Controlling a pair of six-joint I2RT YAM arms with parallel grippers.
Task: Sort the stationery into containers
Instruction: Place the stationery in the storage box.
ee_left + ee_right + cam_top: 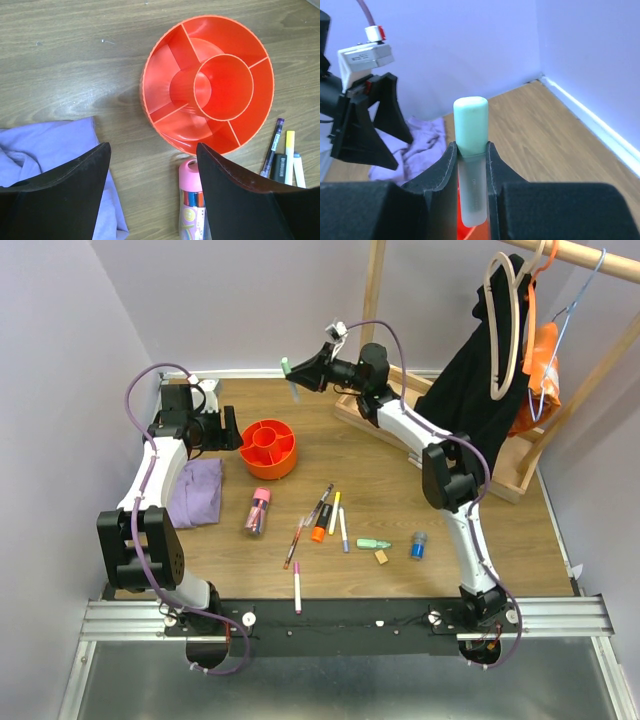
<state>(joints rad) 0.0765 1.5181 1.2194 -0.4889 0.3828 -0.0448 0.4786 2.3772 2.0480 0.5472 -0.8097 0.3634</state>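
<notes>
The tub's far section [279, 429] is empty, so next I need to move my right gripper left in the top view, lower the mint-capped highlighter in and release it.
The round orange tub [268, 466] stands at the back left of the table, its compartments empty in the left wrist view [150, 95]. My left gripper [230, 430] is open and empty beside the tub's left side [152, 147]. My right gripper [297, 370] is raised behind the tub, shut on a mint-capped highlighter [471, 125]. A sliver of orange shows under it. On the table lie a pink-capped clear tube [259, 510], several pens and markers [325, 515], a second green highlighter [374, 543], a tan eraser [381, 557], a blue cylinder [418, 544] and a pink pen [296, 587].
A folded purple cloth [197, 492] lies left of the tube, near my left gripper [45, 145]. A wooden rack base [510, 478] with a hanging black garment [480, 380] and hangers fills the back right. Walls close the back and left.
</notes>
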